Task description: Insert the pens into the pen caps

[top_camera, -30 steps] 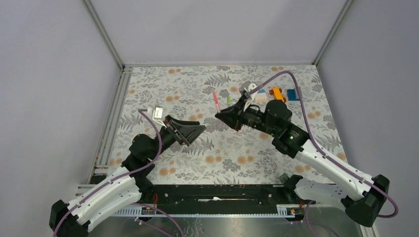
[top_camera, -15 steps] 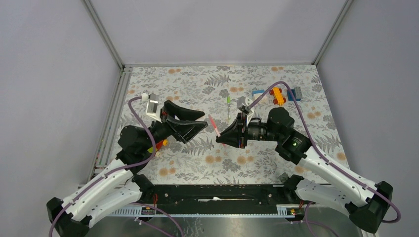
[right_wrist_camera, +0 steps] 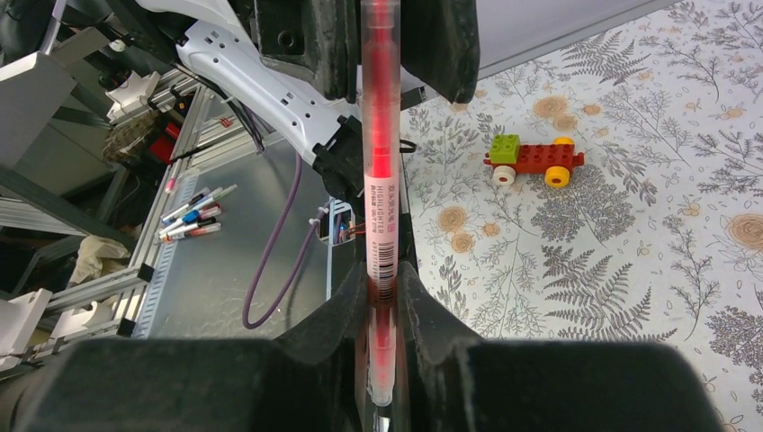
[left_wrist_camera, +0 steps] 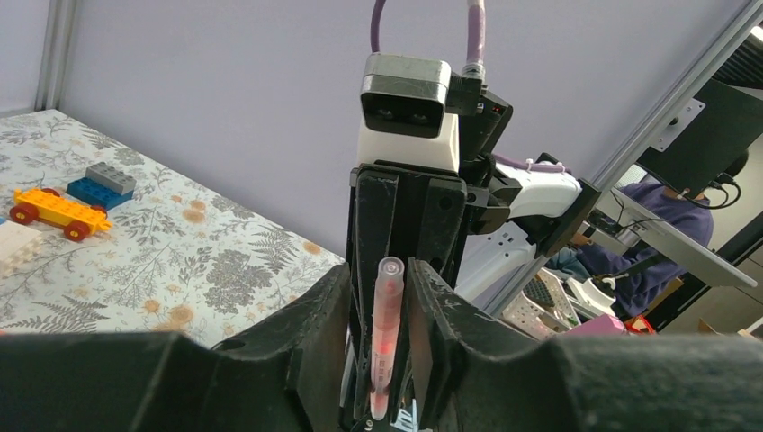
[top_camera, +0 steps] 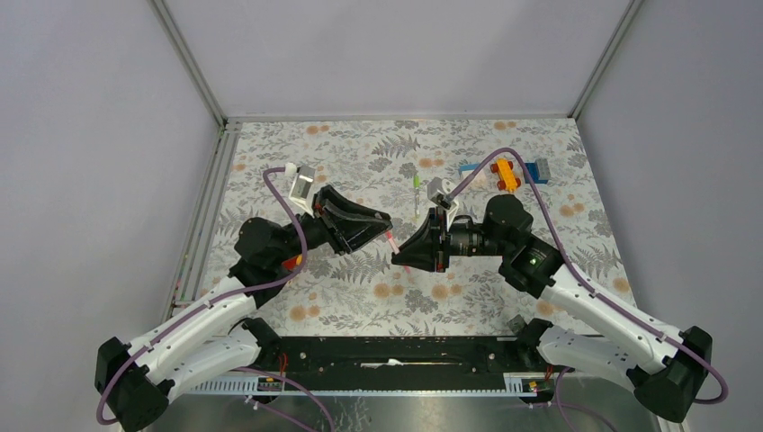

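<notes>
My right gripper has the pink pen and should next tip until its fingers point down, then go down to the clear mat next to the thin white pen and let go of the pink pen there.
A pink pen (right_wrist_camera: 380, 162) is held level above the table between both arms. My right gripper (right_wrist_camera: 382, 297) is shut on its barcoded end. My left gripper (left_wrist_camera: 378, 279) faces it, and the pen's translucent pink end (left_wrist_camera: 387, 333) lies between its jaws. These jaws stand narrow, with a slit still showing on one side. From above, a short piece of the pen (top_camera: 391, 240) shows between the left gripper (top_camera: 382, 225) and the right gripper (top_camera: 402, 255). A thin white pen with a green end (top_camera: 416, 184) lies on the mat behind them. The pen caps are out of view.
A yellow toy car (top_camera: 504, 173) and blue blocks (top_camera: 538, 171) sit at the back right of the flowered mat (top_camera: 342, 153). A red toy car with a green block (right_wrist_camera: 535, 160) lies under the left arm. Loose markers (right_wrist_camera: 193, 216) lie on the metal shelf beyond the table's near edge.
My left gripper has swung right to meet the pen and its jaws have narrowed round the pen's end. The right gripper came toward the front with the pen, then held still.
</notes>
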Tool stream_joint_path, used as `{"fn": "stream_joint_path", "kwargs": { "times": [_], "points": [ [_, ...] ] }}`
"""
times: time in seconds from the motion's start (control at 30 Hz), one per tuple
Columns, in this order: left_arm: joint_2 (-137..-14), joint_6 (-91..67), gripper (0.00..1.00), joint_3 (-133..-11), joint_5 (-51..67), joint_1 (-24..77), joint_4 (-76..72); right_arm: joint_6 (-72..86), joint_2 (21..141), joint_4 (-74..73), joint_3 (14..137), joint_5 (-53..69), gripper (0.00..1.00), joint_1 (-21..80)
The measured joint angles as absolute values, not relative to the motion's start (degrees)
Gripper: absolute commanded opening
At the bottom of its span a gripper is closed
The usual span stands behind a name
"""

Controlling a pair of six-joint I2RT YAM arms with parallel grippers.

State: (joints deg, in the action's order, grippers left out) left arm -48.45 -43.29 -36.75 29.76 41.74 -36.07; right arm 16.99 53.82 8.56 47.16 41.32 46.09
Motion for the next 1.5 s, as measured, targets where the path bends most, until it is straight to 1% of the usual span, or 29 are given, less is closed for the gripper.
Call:
{"fn": "stream_joint_path", "kwargs": {
  "times": [0.03,0.07,0.23,0.5,0.73,0.93,1.13,1.3,1.47,1.5],
  "points": [
    [-48.47,-43.44,0.32,-36.75,29.87,41.74,-36.21,16.99,53.91,8.56,47.16,41.52,0.0,46.09],
    [-48.47,-43.57,0.29,-36.75,30.04,41.74,-36.29,16.99,54.0,8.56,47.16,41.56,0.0,46.09],
    [-48.42,-43.66,0.01,-36.75,30.26,41.74,-36.6,16.99,54.17,8.54,47.13,41.54,0.0,46.06],
    [-48.36,-43.31,0.0,-36.58,29.19,41.74,-35.29,16.67,54.63,8.03,47.13,39.86,0.0,46.06],
    [-48.47,-44.16,0.0,-34.26,19.92,41.47,-30.52,15.16,57.12,3.11,48.18,29.76,0.0,46.46],
    [-54.0,-48.6,0.0,-32.71,10.83,40.32,-29.54,14.09,64.51,-4.84,53.01,18.24,0.0,47.05],
    [-60.4,-53.65,0.0,-32.99,4.34,39.88,-27.66,13.26,71.07,-11.35,57.34,8.34,0.0,47.97],
    [-64.99,-57.19,0.0,-34.72,1.91,39.81,-25.17,12.86,73.95,-13.5,58.3,3.86,0.0,48.23],
    [-65.95,-59.09,0.0,-35.46,1.1,39.83,-24.05,12.91,74.0,-13.54,58.19,2.96,0.0,48.23],
    [-65.95,-59.24,0.04,-35.68,0.82,39.83,-23.68,12.91,73.76,-13.1,57.84,2.59,0.0,48.23]
  ]
}}
